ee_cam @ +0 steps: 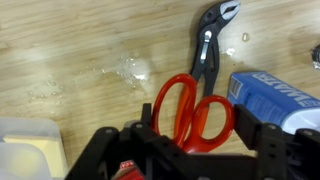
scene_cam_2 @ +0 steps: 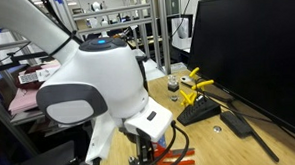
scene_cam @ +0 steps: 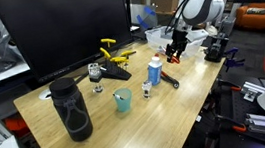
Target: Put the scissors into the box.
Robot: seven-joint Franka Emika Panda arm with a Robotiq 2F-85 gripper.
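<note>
The scissors (ee_cam: 190, 110) are held apart from the whitish box. Next they rise with my gripper, move over the box's open inside, lower into it and get released.
The scissors (ee_cam: 190, 110) have red-orange handles; their blades are hidden under my gripper. My gripper (ee_cam: 196, 128) has a finger against each outer side of the handles and is shut on them, low over the wooden table. In the exterior views the gripper (scene_cam: 175, 49) (scene_cam_2: 143, 155) is at the table's far end, with the red handles (scene_cam_2: 174, 156) showing beside it. A corner of the whitish plastic box (ee_cam: 25, 150) shows at the lower left of the wrist view, apart from the scissors.
A slim dark tool (ee_cam: 207, 50) lies just beyond the scissors. A small blue-labelled bottle (ee_cam: 275, 95) (scene_cam: 154, 71) is close by. A black bottle (scene_cam: 71, 109), teal cup (scene_cam: 122, 100), yellow-and-black tool (scene_cam: 116, 58) and large monitor (scene_cam: 62, 27) stand further along the table.
</note>
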